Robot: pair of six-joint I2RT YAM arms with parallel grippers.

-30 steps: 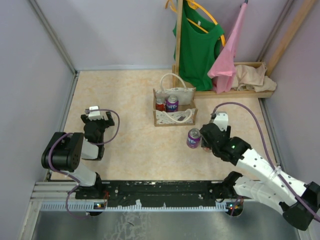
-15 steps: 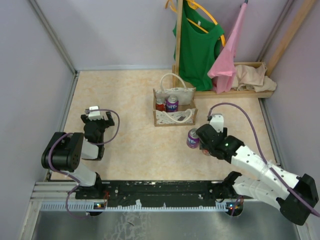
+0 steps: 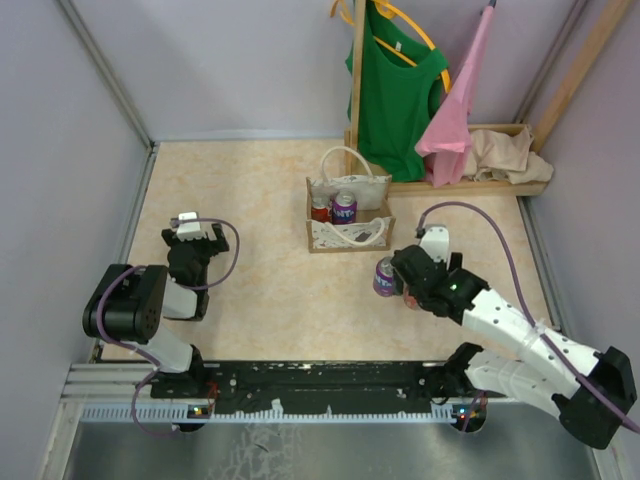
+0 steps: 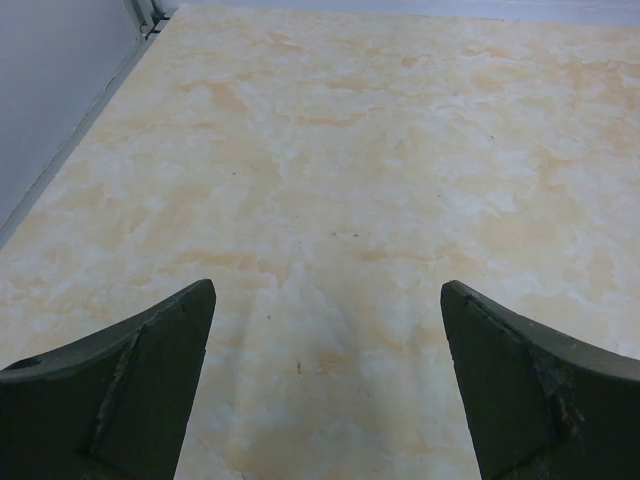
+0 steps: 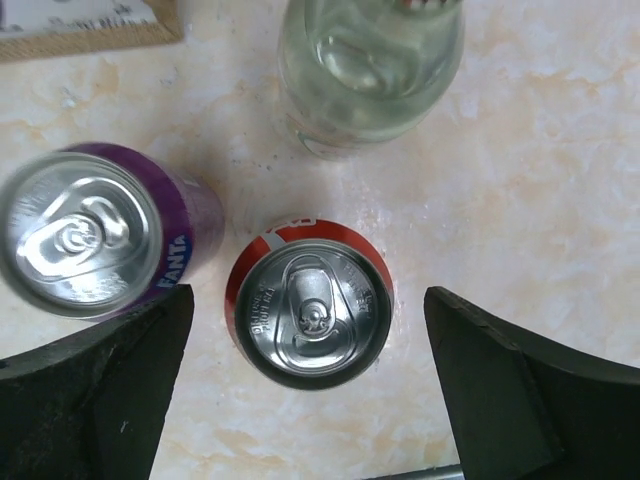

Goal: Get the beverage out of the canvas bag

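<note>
The bag's purple can (image 3: 344,206) is still standing inside. My right gripper should next move up, outward and to the left in the top view, then down around it.
The canvas bag (image 3: 348,213) stands open mid-table, beige with white loop handles, holding a red can (image 3: 320,209) and a purple can (image 3: 345,207). Its corner shows in the right wrist view (image 5: 90,25). My right gripper (image 3: 410,283) (image 5: 308,297) is open and points down over a red can (image 5: 310,312) that stands on the table, one jaw on each side, not touching it. A purple Fanta can (image 5: 85,245) (image 3: 385,277) stands just left of it, a clear glass bottle (image 5: 368,70) just beyond. My left gripper (image 3: 190,236) (image 4: 328,290) is open and empty over bare table.
A wooden rack (image 3: 450,185) at the back right holds a green shirt (image 3: 395,90), a pink garment (image 3: 455,115) and a plain tan cloth (image 3: 510,155). Grey walls close in the left, back and right sides.
My right arm has shifted slightly down, with its gripper opening wider around the red can. The cans, the bag and the left arm have not moved.
</note>
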